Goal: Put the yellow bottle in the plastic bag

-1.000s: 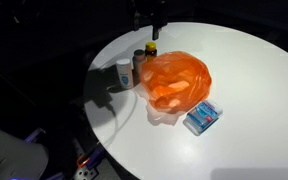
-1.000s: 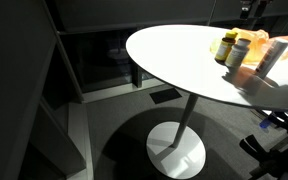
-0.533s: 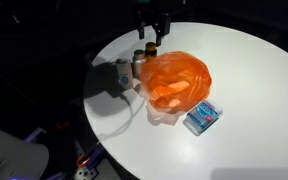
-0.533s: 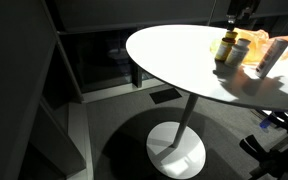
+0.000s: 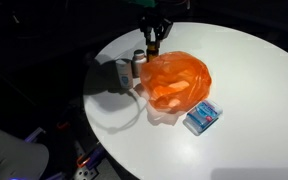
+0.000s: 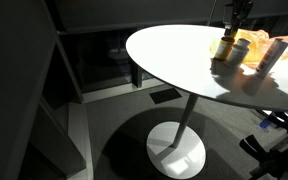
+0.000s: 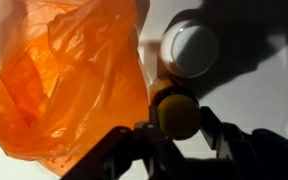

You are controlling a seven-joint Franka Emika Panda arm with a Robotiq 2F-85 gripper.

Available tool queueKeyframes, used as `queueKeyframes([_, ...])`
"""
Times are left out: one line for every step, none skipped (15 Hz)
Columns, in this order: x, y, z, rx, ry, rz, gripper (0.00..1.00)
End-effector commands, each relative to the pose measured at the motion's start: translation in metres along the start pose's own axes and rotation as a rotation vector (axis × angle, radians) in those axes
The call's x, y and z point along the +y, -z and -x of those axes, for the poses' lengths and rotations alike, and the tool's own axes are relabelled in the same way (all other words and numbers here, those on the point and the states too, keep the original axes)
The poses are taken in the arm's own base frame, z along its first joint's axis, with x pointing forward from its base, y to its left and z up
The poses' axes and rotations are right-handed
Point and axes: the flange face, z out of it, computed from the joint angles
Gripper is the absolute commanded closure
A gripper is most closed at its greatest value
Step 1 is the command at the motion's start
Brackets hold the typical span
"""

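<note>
My gripper should next lift the bottle over the raised rim of the bag's opening (image 5: 173, 83) (image 7: 26, 68), move across to the left in the wrist view and go down to release it.
The yellow bottle (image 7: 174, 113) shows its yellow cap in the wrist view, held between the two dark fingers (image 7: 212, 126) of my gripper (image 7: 174, 122), which is shut on it. It stands upright on the white round table (image 5: 246, 80), right beside the crumpled orange plastic bag (image 7: 64, 80). In both exterior views the gripper (image 5: 152, 44) (image 6: 230, 34) reaches down from above onto the bottle (image 5: 151, 52) (image 6: 224, 47) at the far edge of the bag (image 5: 176, 82).
A white-capped bottle (image 7: 189, 48) stands just past the yellow one, and another bottle (image 5: 137, 62) is next to it. A blue packet (image 5: 201, 116) lies near the bag. The table edge (image 6: 174, 62) drops off close to the bottles.
The gripper has come down over the yellow bottle and closed its jaws on it. Its shadow has spread over the bottles on the table.
</note>
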Motion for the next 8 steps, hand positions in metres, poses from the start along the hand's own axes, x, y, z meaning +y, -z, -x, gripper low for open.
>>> queueKeyframes([0.002,0.032,0.004,0.026,0.0,0.025,0.81])
queueKeyframes([0.003,0.043,0.008,0.039,-0.009,0.029,0.81])
queueKeyframes([0.005,0.055,0.013,0.055,-0.025,0.033,0.81])
queueKeyframes([0.009,0.067,0.019,0.078,-0.046,0.036,0.81])
queueKeyframes([0.013,0.079,0.024,0.1,-0.064,0.038,0.81])
queueKeyframes([0.02,0.092,0.029,0.128,-0.089,0.043,0.81])
queueKeyframes([0.028,0.105,0.034,0.152,-0.114,0.046,0.81])
queueKeyframes([0.038,0.118,0.04,0.175,-0.147,0.047,0.81])
